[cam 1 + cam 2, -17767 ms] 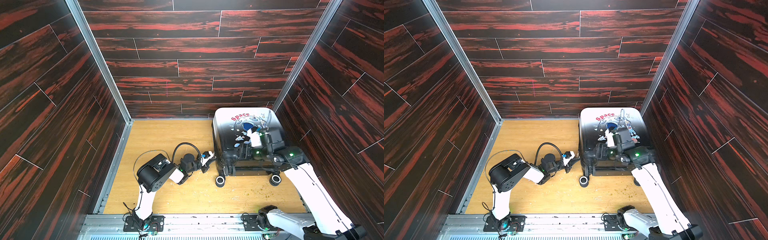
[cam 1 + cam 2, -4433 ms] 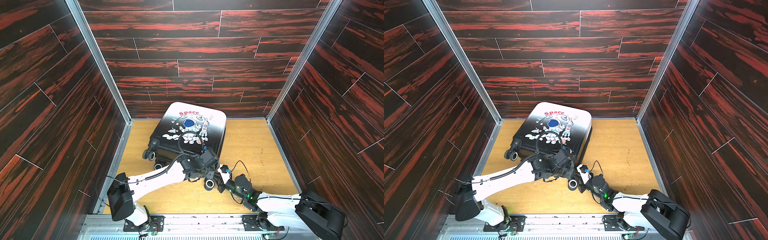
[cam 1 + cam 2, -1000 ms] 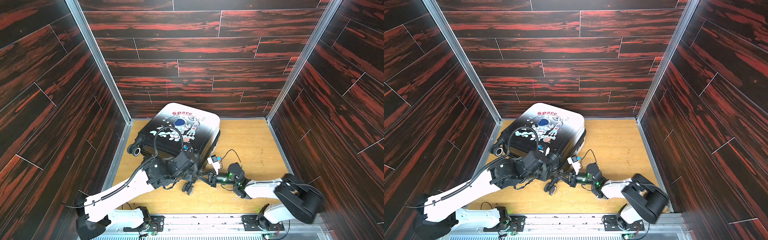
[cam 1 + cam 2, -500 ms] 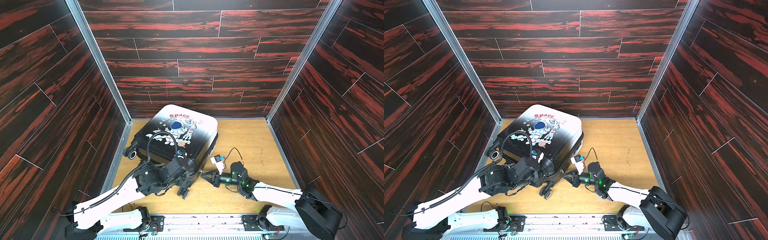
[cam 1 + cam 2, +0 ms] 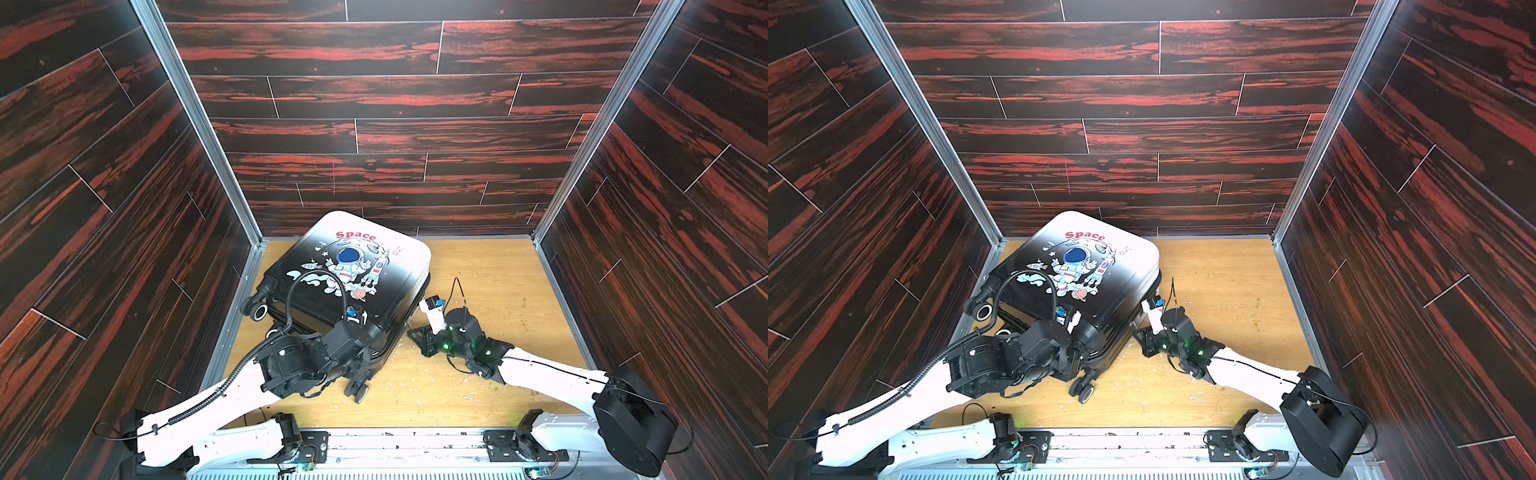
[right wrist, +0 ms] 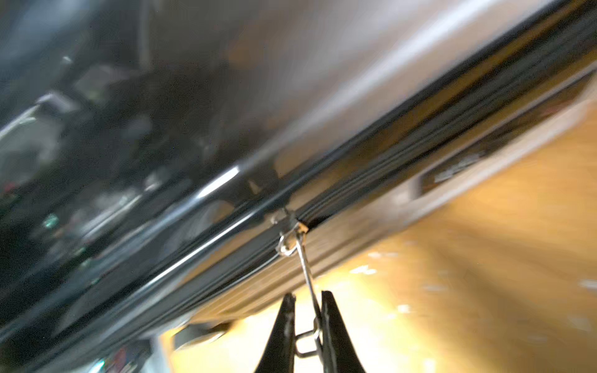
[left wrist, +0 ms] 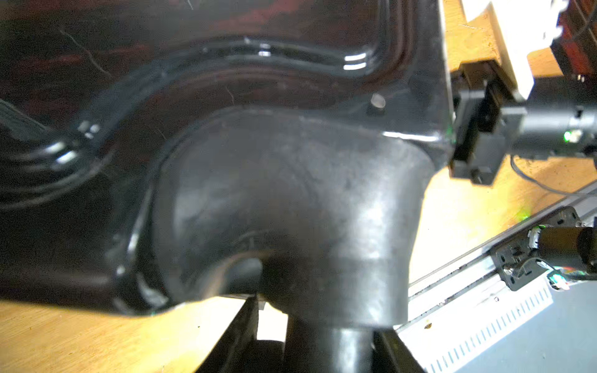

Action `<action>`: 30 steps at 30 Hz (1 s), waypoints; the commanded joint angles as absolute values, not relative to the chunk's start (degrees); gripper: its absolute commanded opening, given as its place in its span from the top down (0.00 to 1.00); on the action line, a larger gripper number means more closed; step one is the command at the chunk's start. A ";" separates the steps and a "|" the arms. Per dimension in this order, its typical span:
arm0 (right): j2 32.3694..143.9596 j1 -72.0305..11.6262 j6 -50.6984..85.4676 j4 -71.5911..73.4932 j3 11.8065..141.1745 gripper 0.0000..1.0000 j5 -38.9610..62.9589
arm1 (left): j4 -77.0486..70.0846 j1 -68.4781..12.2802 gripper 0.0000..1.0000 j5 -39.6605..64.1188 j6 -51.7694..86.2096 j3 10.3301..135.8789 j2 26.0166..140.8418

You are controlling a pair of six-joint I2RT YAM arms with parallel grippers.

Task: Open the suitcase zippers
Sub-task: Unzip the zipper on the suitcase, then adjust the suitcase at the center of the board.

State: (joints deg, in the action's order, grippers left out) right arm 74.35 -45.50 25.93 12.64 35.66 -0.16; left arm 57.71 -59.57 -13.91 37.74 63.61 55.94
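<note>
The robot's left gripper next needs to push outward and turn the slanted suitcase by its black wheel mount, then let go of it, because the back wall (image 5: 344, 192) is outward of the gripper.
The suitcase (image 5: 365, 266) (image 5: 1100, 266) lies flat at the back left of the wooden floor, astronaut print up. My left gripper (image 5: 362, 365) (image 5: 1077, 362) is at its near corner, shut on the black wheel mount (image 7: 290, 193); the wheel's stem sits between the fingers (image 7: 245, 323). My right gripper (image 5: 415, 337) (image 5: 1139, 337) (image 6: 307, 295) is against the case's right side, shut on the thin metal pull tab (image 6: 305, 264). The tab hangs from the slider (image 6: 289, 222) on the zippers' dark track (image 6: 420, 155). The wrist view is blurred, so I cannot tell how far the track stands open.
Dark wood-grain walls close in on three sides, with the left wall (image 5: 199, 291) close beside the case. The left arm's corrugated cable (image 5: 316, 278) arcs over the lid. A wheel (image 5: 259, 311) points at the left wall. A metal rail (image 5: 374, 440) runs along the front edge.
The suitcase has turned slightly, its near wheel corner swinging left and toward the front. The right gripper, still shut on the pull tab, has shifted back along the case's side.
</note>
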 commanded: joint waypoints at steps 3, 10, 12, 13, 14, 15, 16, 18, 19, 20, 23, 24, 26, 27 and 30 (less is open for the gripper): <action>77.31 -40.23 22.15 8.53 40.98 1.00 -17.12 | 60.55 -59.05 1.00 -18.12 41.41 63.91 51.42; 84.94 -30.02 22.75 12.53 46.90 1.00 -20.10 | 61.14 -59.06 1.00 -18.34 40.81 64.42 51.42; 86.57 -26.90 23.19 13.96 48.55 1.00 -19.54 | 61.58 -59.06 1.00 -18.57 40.29 64.87 51.38; 87.44 -25.36 23.60 14.52 49.29 1.00 -19.30 | 61.83 -59.06 1.00 -18.90 39.95 65.13 51.34; 88.13 -23.78 24.13 14.76 49.96 1.00 -19.08 | 62.11 -59.06 1.00 -19.54 39.60 65.20 51.33; 88.53 -22.75 24.41 14.77 50.36 1.00 -19.27 | 62.22 -59.06 1.00 -20.61 39.11 65.37 51.20; 88.54 -22.02 24.48 14.76 50.36 1.00 -20.50 | 62.31 -59.06 1.00 -21.75 38.36 65.52 51.15; 87.18 -21.34 24.88 15.63 48.51 1.00 -22.33 | 62.26 -58.84 1.00 -25.24 37.16 65.65 51.11; 85.72 -21.10 25.33 16.43 46.87 1.00 -22.42 | 62.09 -58.73 1.00 -26.67 36.57 65.83 51.39; 84.08 -21.09 25.57 17.23 44.84 1.00 -22.26 | 61.89 -58.47 0.97 -27.89 35.84 66.13 52.02; 78.90 -21.09 27.28 16.88 39.72 1.00 -21.03 | 61.64 -56.90 0.90 -31.15 34.26 67.00 54.64; 77.24 -21.10 27.79 16.83 38.01 1.00 -20.59 | 61.45 -56.27 0.89 -31.77 33.69 67.13 55.42; 72.77 -21.04 28.81 15.25 34.40 1.00 -20.04 | 60.71 -53.45 0.86 -33.12 32.70 67.10 57.77; 70.96 -21.09 29.24 14.49 33.01 1.00 -19.54 | 60.44 -52.27 0.86 -33.40 32.70 67.23 58.75; 63.50 -21.18 31.31 11.18 28.32 1.00 -17.23 | 57.76 -46.37 0.85 -33.96 31.82 66.71 61.46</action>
